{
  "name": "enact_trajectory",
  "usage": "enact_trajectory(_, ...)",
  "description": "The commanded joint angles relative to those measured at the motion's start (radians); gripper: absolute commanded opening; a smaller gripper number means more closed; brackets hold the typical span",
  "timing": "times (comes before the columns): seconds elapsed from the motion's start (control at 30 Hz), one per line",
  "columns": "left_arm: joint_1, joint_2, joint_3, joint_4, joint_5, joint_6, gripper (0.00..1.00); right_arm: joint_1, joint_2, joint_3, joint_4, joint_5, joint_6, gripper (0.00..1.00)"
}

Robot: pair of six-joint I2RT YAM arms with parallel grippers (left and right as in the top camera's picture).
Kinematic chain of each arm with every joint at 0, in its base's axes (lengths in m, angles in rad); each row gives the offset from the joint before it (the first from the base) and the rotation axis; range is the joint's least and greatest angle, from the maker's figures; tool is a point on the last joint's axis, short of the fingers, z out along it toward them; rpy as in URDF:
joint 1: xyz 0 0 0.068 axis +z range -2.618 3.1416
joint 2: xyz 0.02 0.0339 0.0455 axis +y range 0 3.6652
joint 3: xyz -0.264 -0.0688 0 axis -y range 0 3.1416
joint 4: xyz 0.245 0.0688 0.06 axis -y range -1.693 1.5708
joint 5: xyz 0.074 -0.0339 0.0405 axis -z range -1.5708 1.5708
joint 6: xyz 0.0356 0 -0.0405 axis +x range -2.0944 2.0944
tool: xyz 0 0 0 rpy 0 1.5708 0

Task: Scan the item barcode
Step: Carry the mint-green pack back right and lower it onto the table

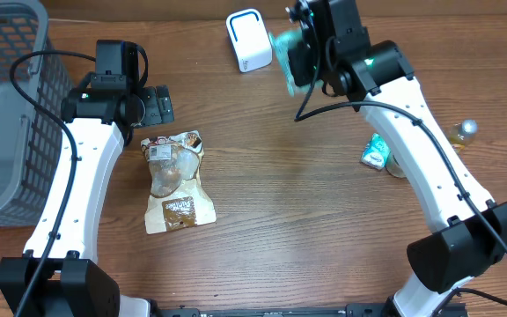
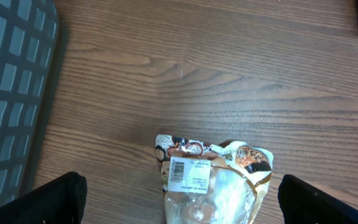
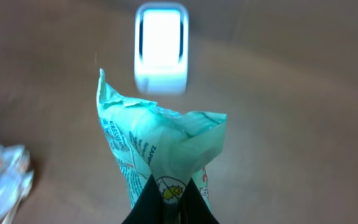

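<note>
The bare tabletop [image 1: 336, 179] beside the second green packet lies below and back from my right gripper, so it should next draw back and down to release the packet.
A mint-green snack packet [image 3: 160, 143] hangs pinched at its lower end in my right gripper [image 3: 171, 200], which is shut on it. The packet [image 1: 283, 53] is held in the air just right of the white barcode scanner [image 1: 247, 40], and in the right wrist view the scanner [image 3: 161, 46] stands directly beyond the packet's top. My right gripper [image 1: 303, 58] is at the back centre of the table. My left gripper [image 1: 153, 106] is open, with its dark fingers [image 2: 58, 200] wide apart on either side of a brown and clear pouch [image 2: 213, 186] lying flat below it, white barcode label up.
A grey mesh basket [image 1: 7, 106] fills the left edge and shows as basket wall [image 2: 11, 93] in the left wrist view. The pouch [image 1: 176, 180] lies left of centre. A second green packet [image 1: 376, 151] and a small bottle with a silver cap [image 1: 466, 132] lie at the right.
</note>
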Motion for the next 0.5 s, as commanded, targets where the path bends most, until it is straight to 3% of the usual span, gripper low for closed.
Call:
enact_trajectory(0.0, 0.005, -0.008, 0.007, 0.002, -0.014, 0.012, 1.00, -0.014, -0.016, 0.001, -0.106, -0.101, 0.080, 0.04)
enact_trajectory(0.27, 0.005, -0.008, 0.007, 0.002, -0.013, 0.012, 1.00, -0.018, -0.008, 0.001, -0.359, -0.133, 0.085, 0.04)
enact_trajectory(0.47, 0.005, -0.008, 0.007, 0.002, -0.014, 0.012, 1.00, -0.018, -0.007, -0.048, -0.478, -0.132, 0.198, 0.04)
